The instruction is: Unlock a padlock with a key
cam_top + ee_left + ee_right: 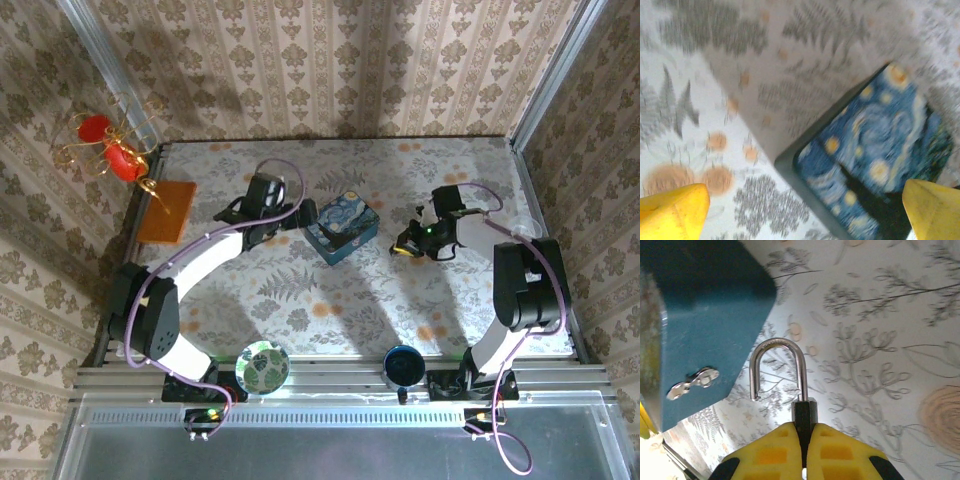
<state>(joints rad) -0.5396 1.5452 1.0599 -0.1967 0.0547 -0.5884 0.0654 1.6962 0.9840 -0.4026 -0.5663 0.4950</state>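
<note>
My right gripper moves away from the tin (342, 228) next and down to release the dark body on the open tabletop below the gripper, which lies free of things.
My right gripper (804, 427) is shut on the dark body of the small padlock (804, 415). Its silver shackle (777, 365) sticks up past the yellow fingertips, with one end hanging free of the body. The padlock is held just off the corner of the blue starry-night tin (705, 315), whose metal hasp (692, 382) faces it. From above, the right gripper (405, 243) sits right of the tin (342, 228) and my left gripper (300, 215) sits at its left. The left gripper (805, 210) is open over the tin's corner (875, 150), holding nothing. The key is out of view.
An orange pad (167, 211) lies at the table's left edge, with a red and gold ornament (110, 150) behind it. A patterned plate (264, 367) and a dark blue cup (403, 366) stand at the near edge. Papered walls close the table in.
</note>
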